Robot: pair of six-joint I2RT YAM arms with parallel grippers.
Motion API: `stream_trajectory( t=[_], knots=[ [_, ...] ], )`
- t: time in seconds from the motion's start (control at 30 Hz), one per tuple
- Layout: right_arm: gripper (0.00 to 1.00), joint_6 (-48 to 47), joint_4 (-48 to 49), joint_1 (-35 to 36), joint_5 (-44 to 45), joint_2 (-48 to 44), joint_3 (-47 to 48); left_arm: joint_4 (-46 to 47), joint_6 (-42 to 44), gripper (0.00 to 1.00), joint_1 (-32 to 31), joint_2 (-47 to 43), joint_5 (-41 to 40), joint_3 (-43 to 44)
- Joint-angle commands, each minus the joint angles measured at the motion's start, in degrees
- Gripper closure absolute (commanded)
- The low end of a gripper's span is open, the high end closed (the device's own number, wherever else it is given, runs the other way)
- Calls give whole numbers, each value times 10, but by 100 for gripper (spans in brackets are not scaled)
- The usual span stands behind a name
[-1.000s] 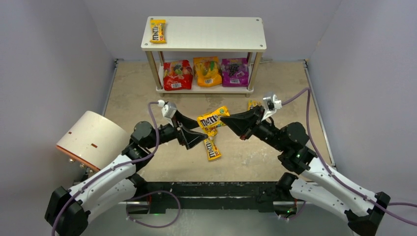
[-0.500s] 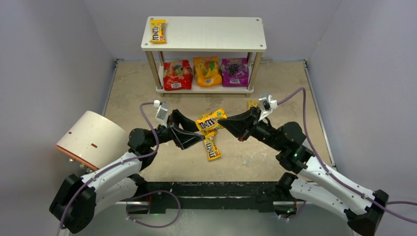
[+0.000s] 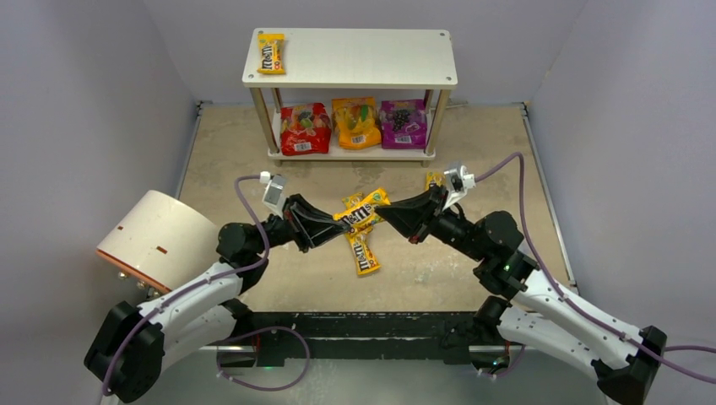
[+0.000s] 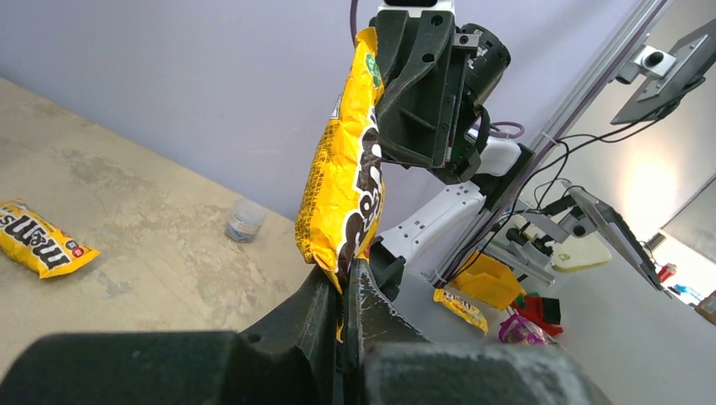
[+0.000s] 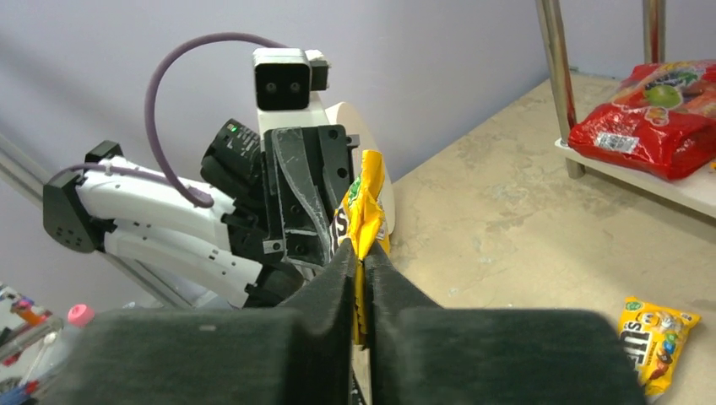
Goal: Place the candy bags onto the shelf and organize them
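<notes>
My left gripper swings outward and up with the bag next, over the shelf top beside the yellow bag, since open board remains free there.
One yellow M&M's candy bag [image 3: 363,210] hangs above the table between both grippers. My left gripper [image 3: 342,222] is shut on its lower left end [image 4: 344,274], and the bag [image 4: 346,181] stands up from those jaws. My right gripper [image 3: 387,206] pinches the opposite end [image 5: 360,250]; its jaws sit close on the yellow foil [image 5: 370,198]. A second yellow bag [image 3: 364,254] lies on the table below, and a third [image 3: 434,178] peeks out behind the right arm. The shelf [image 3: 363,57] carries one yellow bag [image 3: 271,53] on top and red [image 3: 305,129], orange [image 3: 355,123] and purple [image 3: 403,123] pouches below.
A white-and-orange cylinder [image 3: 159,238] lies at the left beside the left arm. Grey walls close in both sides and the back. A small clear cup [image 4: 245,221] stands by the wall in the left wrist view. A shelf post [image 5: 556,76] rises near the red pouch [image 5: 654,118].
My left gripper went from wide open to shut on the hanging bag's lower end. The right gripper kept its end and shifted slightly left and down.
</notes>
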Motion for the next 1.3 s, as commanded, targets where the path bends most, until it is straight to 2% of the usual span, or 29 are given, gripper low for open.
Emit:
stream_trajectory(
  t=[0.0, 0.03, 0.07, 0.13, 0.17, 0.2, 0.33, 0.47, 0.53, 0.7, 0.77, 0.87, 1.1, 1.27],
  knots=[
    [85, -5, -2, 1, 52, -7, 4, -17, 6, 100, 3, -27, -37, 7],
    [71, -8, -15, 1, 71, -10, 6, -44, 7, 100, 3, -37, -55, 10],
    [51, -10, -32, 1, 91, -15, 8, -75, 12, 100, 3, -49, -76, 15],
    [18, -15, -59, 1, 149, -30, 7, -154, 24, 100, 3, -73, -137, 32],
    [8, -14, -72, 1, 179, -39, 5, -198, 31, 100, 3, -83, -174, 45],
    [2, -10, -85, 1, 213, -48, 3, -245, 36, 100, 3, -91, -215, 60],
    [1, -5, -136, 1, 334, -91, -11, -334, 56, 100, 4, -82, -315, 132],
    [1, -33, -158, 1, 366, -125, -28, -476, 79, 100, 15, 10, -390, 292],
    [1, -38, -180, 1, 378, -134, -28, -513, 75, 100, 42, 68, -389, 370],
    [1, -52, -220, 1, 387, -144, -22, -491, 9, 100, 136, 206, -343, 508],
    [1, -54, -232, 1, 395, -144, -19, -504, 14, 100, 147, 254, -334, 571],
    [1, -62, -247, 1, 407, -146, -18, -587, 27, 100, 149, 313, -360, 671],
    [1, -84, -284, 1, 423, -144, -12, -651, 19, 100, 150, 346, -470, 736],
    [1, -86, -291, 1, 423, -147, -14, -695, 29, 100, 155, 359, -486, 771]
  ],
)
